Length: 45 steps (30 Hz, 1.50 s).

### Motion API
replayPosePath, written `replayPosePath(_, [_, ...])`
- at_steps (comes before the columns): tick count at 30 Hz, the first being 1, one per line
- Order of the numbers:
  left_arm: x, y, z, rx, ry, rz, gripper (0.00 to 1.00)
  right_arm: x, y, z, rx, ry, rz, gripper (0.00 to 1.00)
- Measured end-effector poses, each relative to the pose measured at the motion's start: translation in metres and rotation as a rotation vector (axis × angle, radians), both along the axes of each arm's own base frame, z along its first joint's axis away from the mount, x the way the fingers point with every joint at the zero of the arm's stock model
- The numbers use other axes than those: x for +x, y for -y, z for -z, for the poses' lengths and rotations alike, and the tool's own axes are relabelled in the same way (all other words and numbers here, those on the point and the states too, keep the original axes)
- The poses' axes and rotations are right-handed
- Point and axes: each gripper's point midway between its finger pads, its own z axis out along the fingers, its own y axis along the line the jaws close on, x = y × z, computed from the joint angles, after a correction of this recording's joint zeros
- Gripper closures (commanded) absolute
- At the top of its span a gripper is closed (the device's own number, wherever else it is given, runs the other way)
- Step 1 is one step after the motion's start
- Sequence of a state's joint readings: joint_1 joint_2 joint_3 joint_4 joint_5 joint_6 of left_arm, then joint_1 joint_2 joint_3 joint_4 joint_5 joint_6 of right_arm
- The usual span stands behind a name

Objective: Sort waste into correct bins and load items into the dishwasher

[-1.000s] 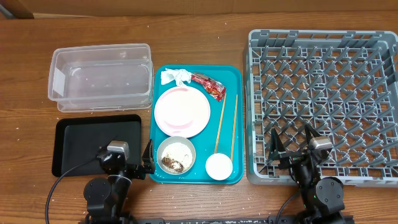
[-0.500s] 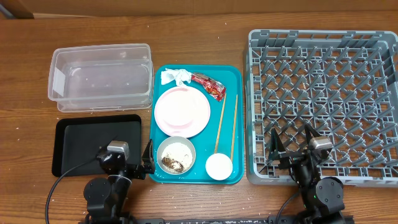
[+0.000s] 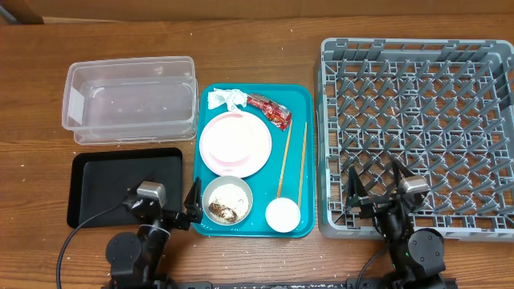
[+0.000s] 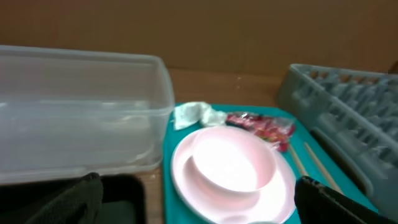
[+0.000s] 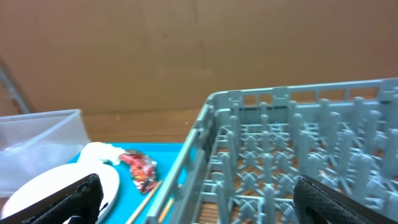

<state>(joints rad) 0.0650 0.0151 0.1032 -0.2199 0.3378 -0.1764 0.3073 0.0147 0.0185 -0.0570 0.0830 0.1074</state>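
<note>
The bowl (image 3: 226, 200) stands between the left gripper and the white cup (image 3: 283, 213), so the robot should next lift the left gripper, tip it downward, move it over the bowl and lower it onto the white cup.
On the teal tray (image 3: 301, 100) lie a crumpled white napkin (image 3: 227, 98), a red wrapper (image 3: 268, 110), a pink plate (image 3: 235, 143), a bowl (image 3: 226, 200) holding rice grains and brown scraps, a white cup (image 3: 283, 213) and two chopsticks (image 3: 285, 159). The clear tub (image 3: 130, 108) and black tray (image 3: 104, 181) are to the left, and the grey dish rack (image 3: 418, 120) is to the right. My left gripper (image 3: 163, 210) is open and empty near the black tray's front right corner, facing the plate (image 4: 230, 165). My right gripper (image 3: 377, 193) is open and empty over the rack's front left part (image 5: 298, 143).
The left wrist view shows the tub (image 4: 81, 112), napkin (image 4: 196, 114) and wrapper (image 4: 261, 126). The right wrist view shows the wrapper (image 5: 140, 167) and the rack's far wall. Bare wooden table lies behind the tub and the rack.
The left arm has shifted very slightly upward. Nothing else has moved.
</note>
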Motion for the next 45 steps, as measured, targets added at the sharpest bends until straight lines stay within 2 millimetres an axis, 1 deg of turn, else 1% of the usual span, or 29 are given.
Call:
replayPosePath(2, [-0.001,0.008,-0.008,-0.041,0.021,0.042,0.0,-0.003,-0.009,-0.005,0.006,0.02,-0.056,0.0])
replayPosePath(4, [-0.004,0.014,-0.01,-0.081,0.014,0.075,0.0,-0.005,-0.016,-0.002,0.018,0.001,-0.098,0.0])
replayPosePath(6, [-0.007,0.018,-0.014,-0.112,-0.008,0.099,0.0,-0.008,-0.02,0.0,0.039,-0.035,-0.122,0.0])
replayPosePath(8, [-0.011,0.021,-0.024,-0.127,-0.029,0.114,0.0,-0.011,-0.021,-0.006,0.053,-0.067,-0.137,0.0])
replayPosePath(10, [-0.015,0.024,-0.042,-0.147,-0.072,0.126,0.0,-0.016,-0.022,-0.024,0.067,-0.077,-0.146,0.0])
replayPosePath(13, [-0.019,0.028,-0.066,-0.172,-0.186,0.142,0.0,-0.022,-0.022,-0.062,0.089,-0.1,-0.155,0.0])
replayPosePath(14, [-0.018,0.03,-0.071,-0.178,-0.236,0.149,0.0,-0.023,-0.022,-0.072,0.091,-0.123,-0.157,0.0])
replayPosePath(16, [-0.017,0.037,-0.077,-0.186,-0.361,0.175,0.0,-0.023,-0.022,-0.085,0.088,-0.202,-0.153,0.0])
replayPosePath(17, [-0.016,0.043,-0.078,-0.188,-0.443,0.197,0.0,-0.021,-0.023,-0.089,0.08,-0.249,-0.15,0.0])
replayPosePath(19, [-0.013,0.053,-0.079,-0.182,-0.542,0.235,0.0,-0.015,-0.025,-0.092,0.066,-0.338,-0.143,0.0])
replayPosePath(21, [-0.007,0.07,-0.083,-0.163,-0.634,0.3,0.0,-0.004,-0.028,-0.096,0.052,-0.42,-0.135,0.0])
replayPosePath(24, [0.004,0.098,-0.09,-0.141,-0.699,0.405,0.0,0.015,-0.036,-0.104,0.042,-0.489,-0.14,0.0])
replayPosePath(27, [0.01,0.126,-0.086,-0.149,-0.751,0.509,0.0,0.029,-0.045,-0.107,0.041,-0.532,-0.157,0.0])
replayPosePath(29, [0.01,0.141,-0.076,-0.148,-0.803,0.561,0.0,0.034,-0.048,-0.105,0.04,-0.552,-0.166,0.0])
replayPosePath(31, [0.002,0.155,-0.055,-0.118,-0.903,0.595,0.0,0.036,-0.05,-0.101,0.042,-0.569,-0.168,0.0])
replayPosePath(34, [-0.019,0.172,-0.015,-0.006,-1.074,0.608,0.0,0.036,-0.047,-0.096,0.076,-0.604,-0.15,0.0])
replayPosePath(35, [-0.025,0.176,-0.002,0.043,-1.122,0.599,0.0,0.037,-0.044,-0.095,0.095,-0.616,-0.136,0.0])
replayPosePath(36, [-0.031,0.179,0.012,0.092,-1.165,0.588,0.02,0.037,-0.041,-0.094,0.113,-0.626,-0.12,0.0])
replayPosePath(38, [-0.038,0.185,0.036,0.183,-1.23,0.555,0.09,0.038,-0.032,-0.091,0.148,-0.647,-0.084,0.0])
replayPosePath(40, [-0.043,0.189,0.058,0.276,-1.273,0.52,0.1,0.039,-0.022,-0.087,0.179,-0.672,-0.041,0.0])
replayPosePath(43, [-0.048,0.189,0.086,0.387,-1.317,0.457,0.19,0.036,-0.012,-0.08,0.209,-0.71,0.006,0.0])
replayPosePath(45, [-0.046,0.188,0.102,0.448,-1.329,0.408,0.39,0.034,-0.008,-0.075,0.218,-0.733,0.025,0.0])
